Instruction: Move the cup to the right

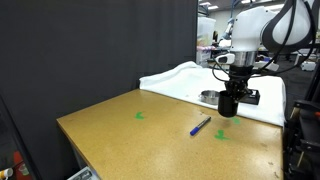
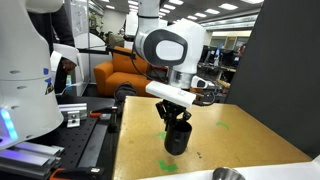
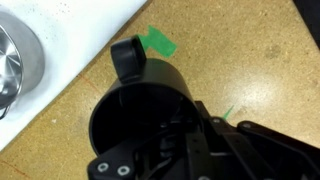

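Observation:
Next, my gripper lowers toward the green tape mark by the white sheet and releases the cup's rim, because the mark lies on clear table below the held cup (image 1: 229, 105).
The black cup (image 1: 229, 105) stands upright over the brown table near its far edge, and it also shows in an exterior view (image 2: 177, 138). My gripper (image 1: 229, 91) comes down from above and is shut on the cup's rim. In the wrist view the cup (image 3: 125, 110) (image 3: 128, 56) fills the middle, with one finger against the outside of its wall. The cup hangs above the table.
A silver bowl (image 1: 208, 97) and a flat black box (image 1: 251, 96) sit on the white sheet (image 1: 180, 78) behind the cup. A blue pen (image 1: 200, 126) lies on the table (image 1: 120, 140). Green tape marks (image 1: 220, 133) (image 1: 140, 116) are on the table.

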Motion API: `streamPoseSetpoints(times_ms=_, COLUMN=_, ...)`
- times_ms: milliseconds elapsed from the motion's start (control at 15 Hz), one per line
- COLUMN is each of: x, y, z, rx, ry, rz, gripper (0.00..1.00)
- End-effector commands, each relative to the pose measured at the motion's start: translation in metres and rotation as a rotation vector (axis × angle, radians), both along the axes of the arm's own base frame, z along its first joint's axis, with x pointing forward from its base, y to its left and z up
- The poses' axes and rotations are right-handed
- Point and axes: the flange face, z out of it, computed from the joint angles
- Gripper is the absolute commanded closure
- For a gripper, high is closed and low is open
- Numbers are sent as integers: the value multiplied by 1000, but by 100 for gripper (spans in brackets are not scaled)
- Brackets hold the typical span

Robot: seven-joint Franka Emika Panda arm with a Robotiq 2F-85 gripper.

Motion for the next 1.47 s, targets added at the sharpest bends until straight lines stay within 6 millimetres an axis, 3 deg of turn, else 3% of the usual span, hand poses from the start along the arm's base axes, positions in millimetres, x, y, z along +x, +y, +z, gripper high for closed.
streamPoseSetpoints(times_ms=0, x=-5, y=-5, z=-1, rx=-14, ry=-4, rz=-19, gripper=98)
streamPoseSetpoints(times_ms=533, x=-15, y=6, z=-43, rx=10, ry=25, rz=-10, gripper=98)
streamPoseSetpoints(times_ms=800, x=-15, y=8, z=-44, rx=18, ry=12, rz=-8, gripper=98)
streamPoseSetpoints(times_ms=867, x=-15, y=9, z=-43, rx=21, ry=11, rz=-8, gripper=69)
streamPoseSetpoints(times_ms=1000, x=-15, y=11, z=-42, rx=24, ry=1, rz=-1, gripper=63)
streamPoseSetpoints(times_ms=1400, x=-19, y=12, z=-39, rx=22, ry=-21, rz=4, gripper=20)
